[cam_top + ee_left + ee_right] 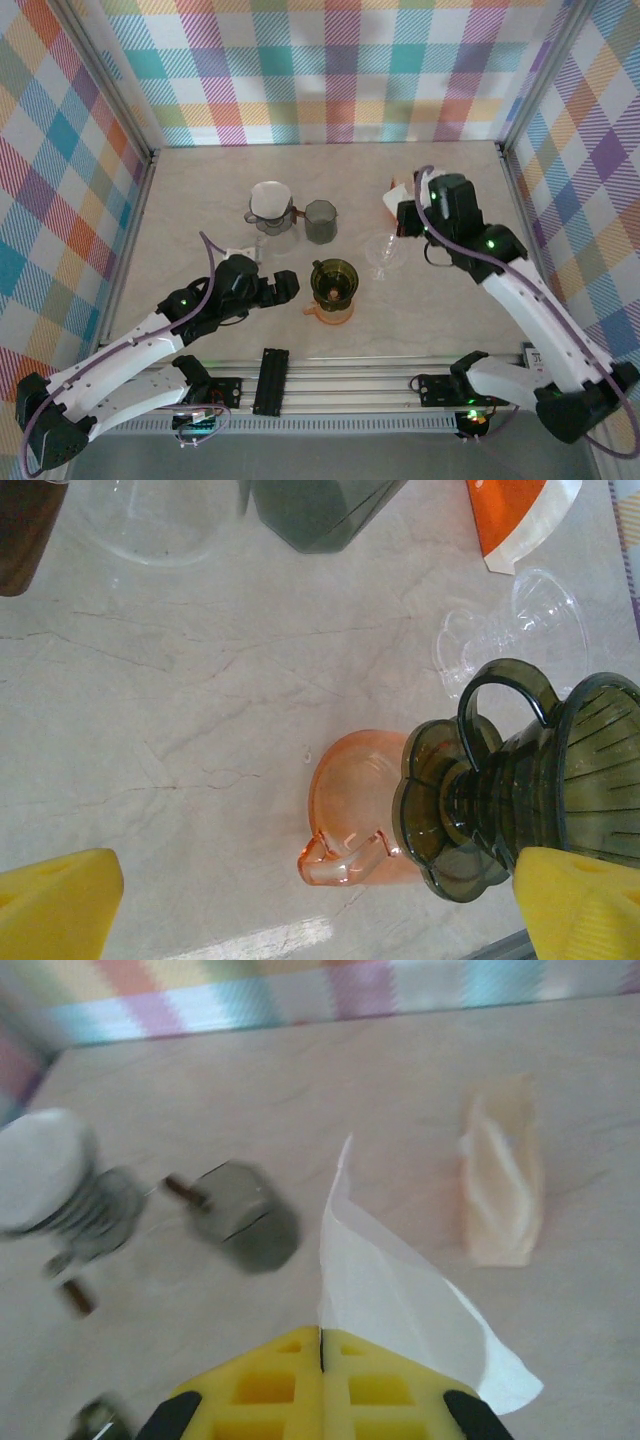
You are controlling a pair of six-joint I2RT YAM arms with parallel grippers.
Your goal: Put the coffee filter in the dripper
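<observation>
The right gripper comes back toward my base and over the open olive dripper [332,279] next. It lowers the white filter to release it, since the cone stands empty.
My right gripper [321,1336] is shut on a white paper coffee filter [400,1300], which fans out above its yellow fingertips. In the top view that gripper [400,208] hangs at the right rear of the table with the filter [391,199] sticking out to its left. The dark olive dripper [332,279] sits on an orange glass cup [330,312] in the middle of the table. My left gripper [290,288] stands open just left of it. In the left wrist view the dripper [560,770] and the cup [360,810] lie between the wide-apart yellow fingers [60,900].
A clear glass dripper [382,255] stands right of the olive one. Behind are a grey cup [320,220] and a glass server topped with a white filter [270,203]. A pale orange packet [500,1185] lies on the table. Plaid walls close in three sides.
</observation>
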